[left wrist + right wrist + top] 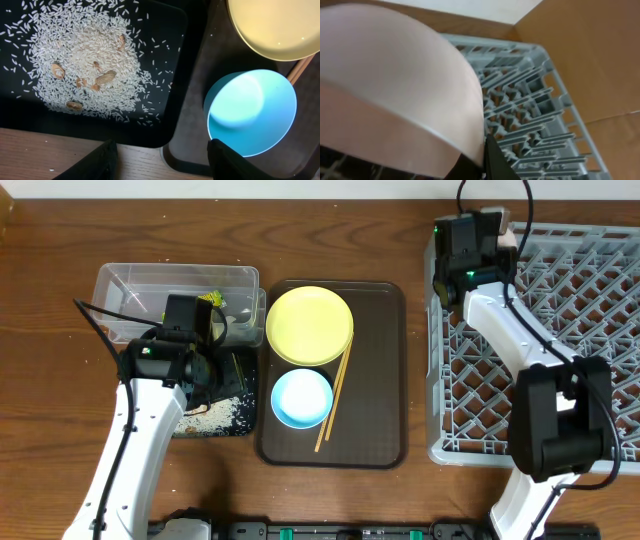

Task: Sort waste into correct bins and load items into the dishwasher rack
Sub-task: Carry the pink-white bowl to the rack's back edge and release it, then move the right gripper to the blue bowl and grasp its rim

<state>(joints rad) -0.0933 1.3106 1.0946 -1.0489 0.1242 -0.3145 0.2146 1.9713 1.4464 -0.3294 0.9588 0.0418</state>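
Observation:
The right gripper lowers the white bowl into the rack's far corner nearest the serving tray next, as it already hangs there, then releases its rim.
My left gripper [162, 167] is open and empty. It hovers over the front edge of the black tray [165, 60], which holds whitish rice scraps [85, 60] with a few brown bits. The light blue bowl [301, 398], the yellow plate [309, 325] and the chopsticks [335, 400] lie on the brown serving tray [385, 380]. My right gripper [487, 162] is shut on the white bowl's rim [395, 75] and holds it over the far-left corner of the grey dishwasher rack [560, 350]. A green-and-orange wrapper [213, 298] lies in the clear tub [130, 280].
The rack also fills the right wrist view [530, 100], its pegs just beyond the bowl. The blue bowl [252, 112] and the plate [275, 25] show to the right in the left wrist view. Bare wooden table [60, 380] lies left of the bins.

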